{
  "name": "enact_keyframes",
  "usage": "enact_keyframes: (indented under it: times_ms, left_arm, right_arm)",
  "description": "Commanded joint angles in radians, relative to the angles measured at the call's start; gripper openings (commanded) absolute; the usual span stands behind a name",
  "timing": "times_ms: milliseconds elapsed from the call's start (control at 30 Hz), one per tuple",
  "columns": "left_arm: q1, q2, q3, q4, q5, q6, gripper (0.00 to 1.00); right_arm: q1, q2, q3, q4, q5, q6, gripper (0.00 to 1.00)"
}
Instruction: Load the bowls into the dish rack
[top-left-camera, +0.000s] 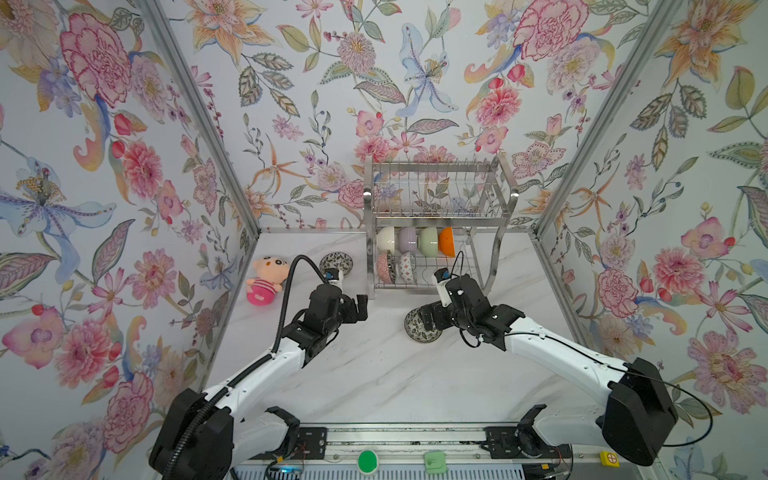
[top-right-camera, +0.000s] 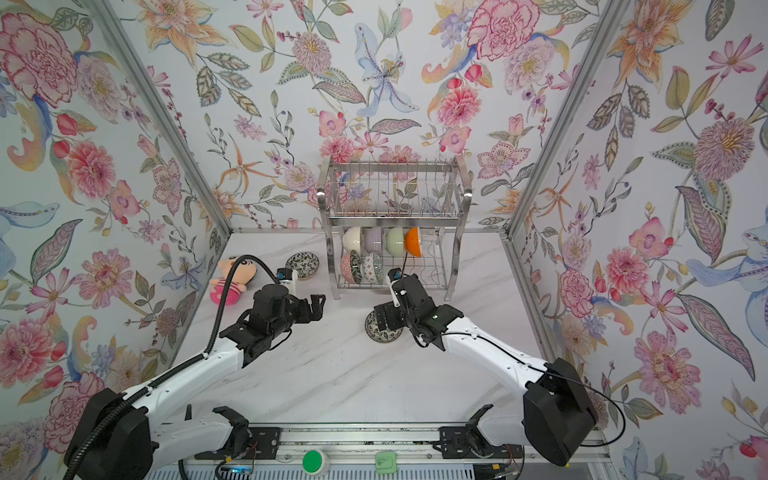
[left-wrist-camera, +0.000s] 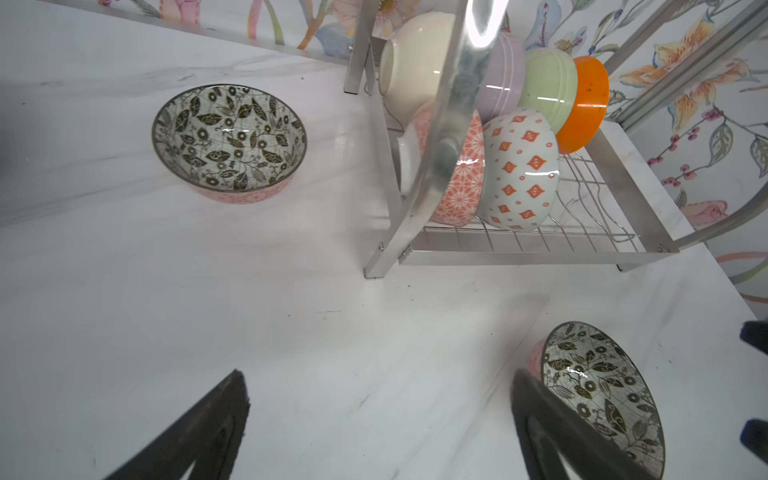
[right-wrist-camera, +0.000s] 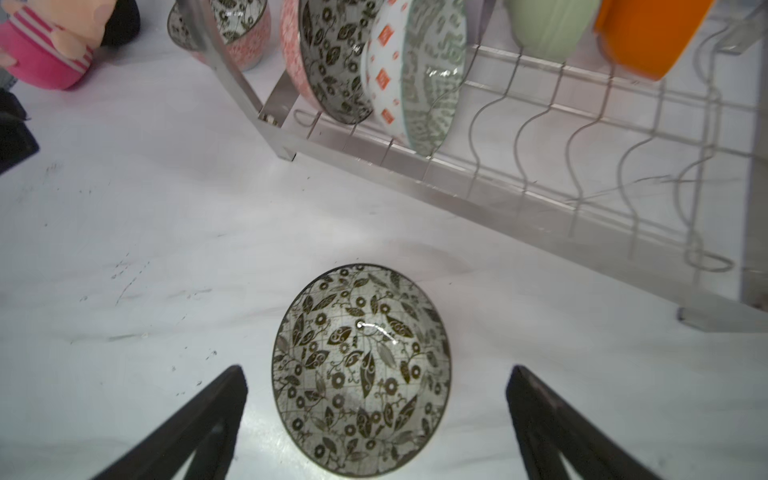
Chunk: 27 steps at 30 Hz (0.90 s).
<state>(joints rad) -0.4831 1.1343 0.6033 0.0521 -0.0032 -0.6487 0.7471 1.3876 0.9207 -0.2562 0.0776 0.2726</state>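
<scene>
I should move my right gripper down and toward my left gripper's side next, onto the front leaf-patterned bowl's rim (top-left-camera: 406, 325) (right-wrist-camera: 276, 377), because the bare tabletop beside it leaves room for a finger.
The steel dish rack (top-left-camera: 496, 266) stands at the back of the table. Its lower shelf holds cream (top-left-camera: 386, 239), lilac (top-left-camera: 407, 240), pale green (top-left-camera: 428, 242) and orange (top-left-camera: 446, 242) bowls on edge. Two patterned bowls (left-wrist-camera: 521, 166) stand in front of them. One leaf-patterned bowl (top-left-camera: 336, 262) sits upright on the table left of the rack. Another (right-wrist-camera: 361, 370) lies in front of the rack, with my right gripper (right-wrist-camera: 374, 386) open just above it, fingers either side. My left gripper (top-left-camera: 359, 307) hangs open and empty near the rack's left front leg.
A pink plush doll (top-left-camera: 266, 280) lies at the far left by the floral wall. Flowered walls close in the table on three sides. The arm bases' rail with a green button (top-left-camera: 367, 460) runs along the front edge.
</scene>
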Motion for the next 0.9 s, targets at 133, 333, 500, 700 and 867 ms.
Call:
enact_keyframes:
  times_ms: [133,333,500,700,867]
  left_arm:
    - [0.042,-0.147,-0.162,0.231,0.102,-0.108,0.99]
    - [0.07,-0.128,-0.243,0.351,0.197,-0.116,0.99]
    - [0.09,-0.11,-0.33,0.476,0.228,-0.166,0.99]
    - [0.106,-0.003,-0.309,0.487,0.324,-0.156,0.99]
    - [0.105,0.053,-0.293,0.489,0.354,-0.148,0.99]
  right_arm:
    - [0.07,0.167,0.02,0.074,-0.029,0.103,0.82]
    - [0.092,0.268,0.062,0.081,-0.04,0.125,0.66]
    - [0.096,0.319,0.093,0.075,-0.039,0.128,0.57]
    - [0.095,0.356,0.111,0.071,-0.031,0.128,0.38]
    - [0.098,0.366,0.118,0.063,-0.028,0.126,0.18]
